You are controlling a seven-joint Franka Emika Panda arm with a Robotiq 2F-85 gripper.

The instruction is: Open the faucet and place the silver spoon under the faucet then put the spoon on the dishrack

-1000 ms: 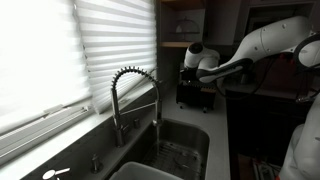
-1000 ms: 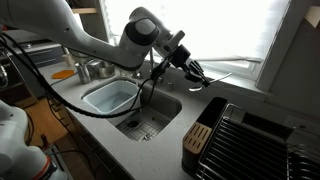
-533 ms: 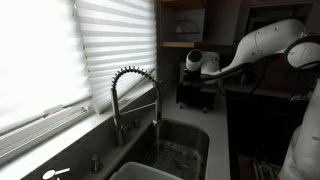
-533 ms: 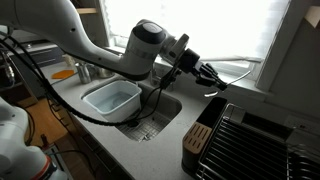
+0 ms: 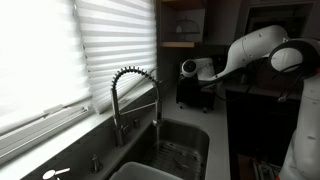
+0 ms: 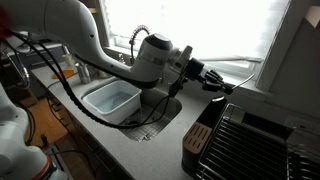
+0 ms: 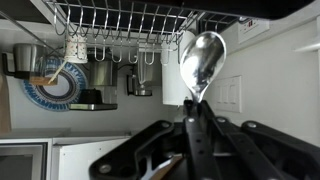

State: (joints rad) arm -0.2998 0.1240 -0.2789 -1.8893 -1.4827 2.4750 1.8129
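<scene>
I should lower my gripper next toward the window-side end of the black dishrack and let go of the silver spoon [image 7: 200, 58] there, since that end is below my gripper.
The silver spoon [image 7: 200, 58] is pinched by its handle between my gripper's [image 7: 193, 108] fingers, its bowl pointing away from the wrist. The gripper is shut on it. In both exterior views the gripper [image 6: 216, 84] [image 5: 203, 84] hangs in the air between the sink [image 6: 168, 108] and the black dishrack [image 6: 255, 140], close to the rack's near edge. The dishrack also shows as a dark block behind the gripper [image 5: 192, 98]. The chrome gooseneck faucet [image 5: 135, 92] with its coiled neck stands behind the sink; its coil [image 6: 141, 33] peeks out behind my arm. A thin stream of water runs from it into the sink.
A pale blue tub [image 6: 108, 98] sits in one end of the sink. A window with blinds [image 5: 60, 50] runs along the back wall. A knife block or tray [image 6: 200, 148] lies beside the dishrack. Pots stand on the counter [image 6: 90, 70].
My gripper has carried the spoon away from above the sink sideways toward the dishrack. The arm has stretched further that way.
</scene>
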